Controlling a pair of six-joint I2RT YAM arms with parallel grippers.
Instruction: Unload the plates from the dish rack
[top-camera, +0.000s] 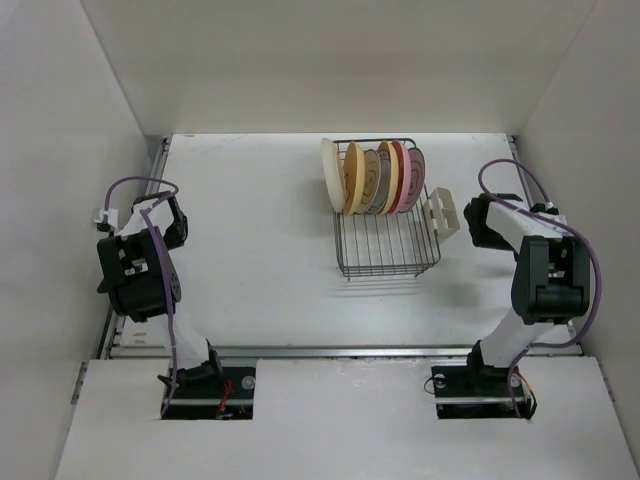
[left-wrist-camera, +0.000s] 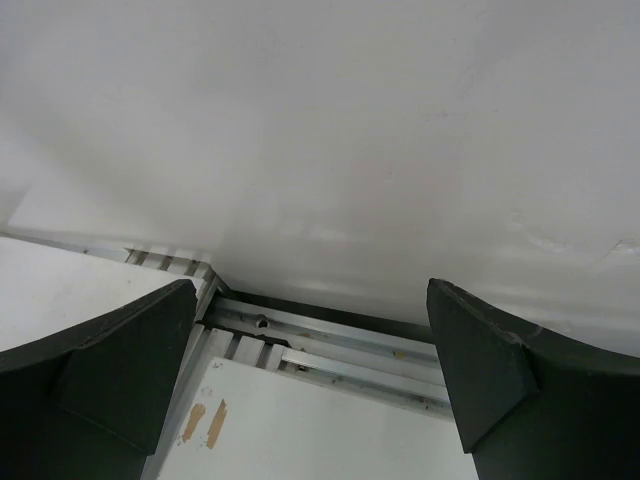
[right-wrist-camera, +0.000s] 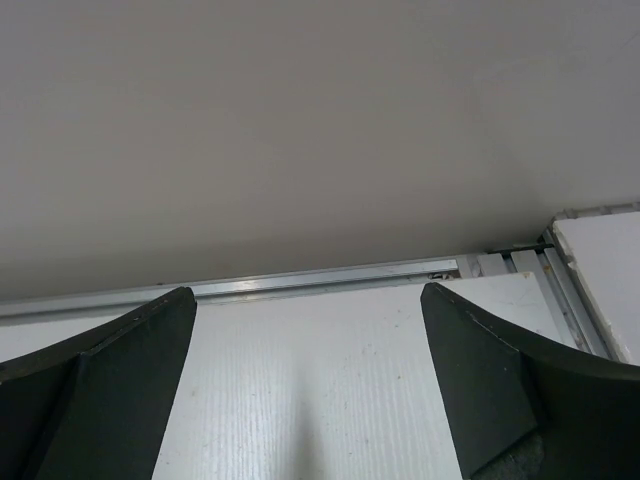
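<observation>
My right gripper will go up and outward toward the rack (top-camera: 388, 252) next. Then it will come down to the top rim of the nearest plate, on the cup holder's side.
The dish rack (top-camera: 388, 252) is a dark wire basket at the far middle of the table. Several plates stand on edge in its far half: a cream plate (top-camera: 330, 175) at the left, then a yellow-orange plate (top-camera: 352, 178), a ringed grey plate (top-camera: 372, 181) and a pink plate (top-camera: 412, 180) at the right. The left arm (top-camera: 140, 265) is folded at the left edge, far from the rack. The right arm (top-camera: 545, 265) is folded to the right of the rack. My left gripper (left-wrist-camera: 310, 300) and right gripper (right-wrist-camera: 308, 300) are both open and empty.
A cream slotted cup holder (top-camera: 440, 215) hangs on the rack's right side, close to the right arm's wrist. White walls close in the table on the left, back and right. Metal rails (top-camera: 340, 351) run along the table's near edge.
</observation>
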